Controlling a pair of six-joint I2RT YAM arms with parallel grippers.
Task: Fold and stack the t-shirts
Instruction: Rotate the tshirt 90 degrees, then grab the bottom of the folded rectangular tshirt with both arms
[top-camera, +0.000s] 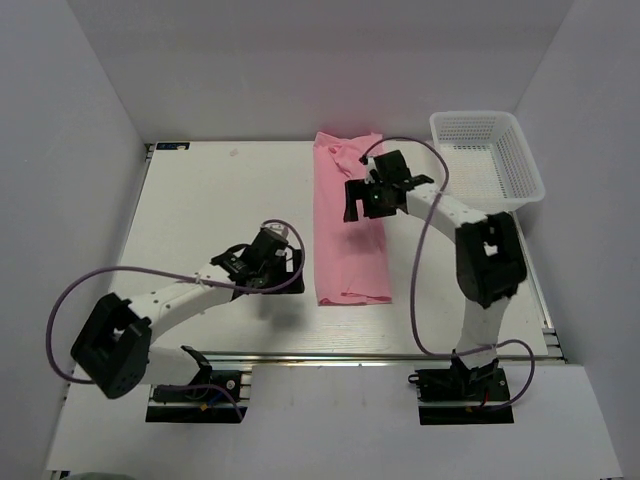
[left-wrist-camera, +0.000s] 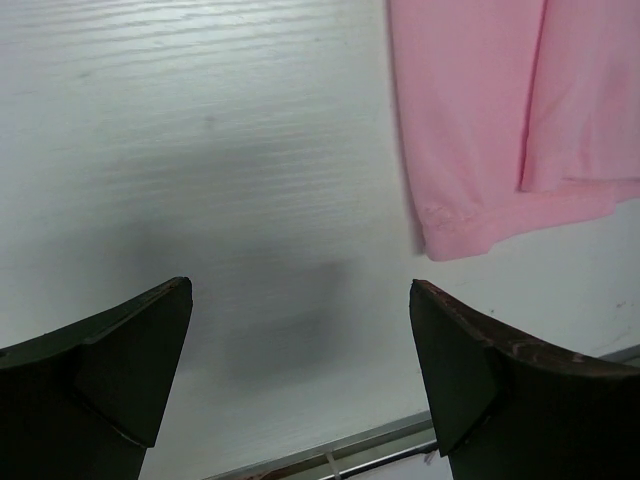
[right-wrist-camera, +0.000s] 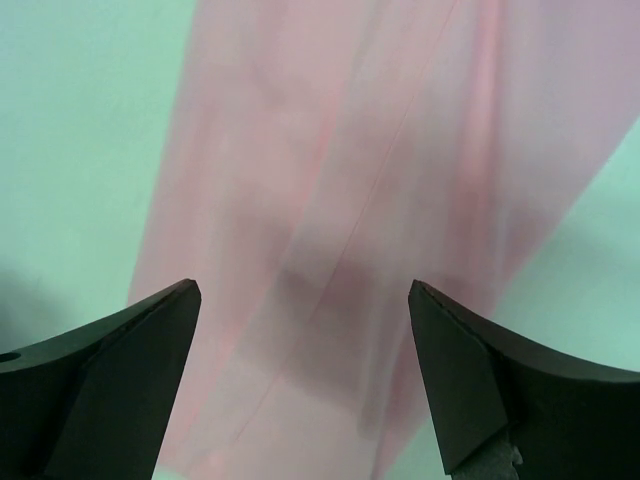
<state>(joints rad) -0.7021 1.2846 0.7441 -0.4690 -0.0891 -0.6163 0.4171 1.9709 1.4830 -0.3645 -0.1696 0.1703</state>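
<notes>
My left gripper will shift toward the pink t-shirt next. It will turn and go down onto the shirt's near hem corner (top-camera: 323, 300) (left-wrist-camera: 449, 240).
The pink t-shirt (top-camera: 350, 240) lies flat on the white table, folded into a long narrow strip running from the back edge toward the front. My right gripper (top-camera: 362, 200) hovers over its upper half, open and empty; the right wrist view shows the shirt (right-wrist-camera: 330, 240) blurred below the spread fingers. My left gripper (top-camera: 280, 268) is open and empty over bare table, left of the shirt's near end; the shirt's hem corner (left-wrist-camera: 480, 150) shows at the upper right of the left wrist view.
A white plastic mesh basket (top-camera: 512, 150) stands at the back right corner of the table (top-camera: 200, 200). The table's front edge with a metal rail (left-wrist-camera: 380, 445) is close below the left gripper. White walls enclose the back and sides.
</notes>
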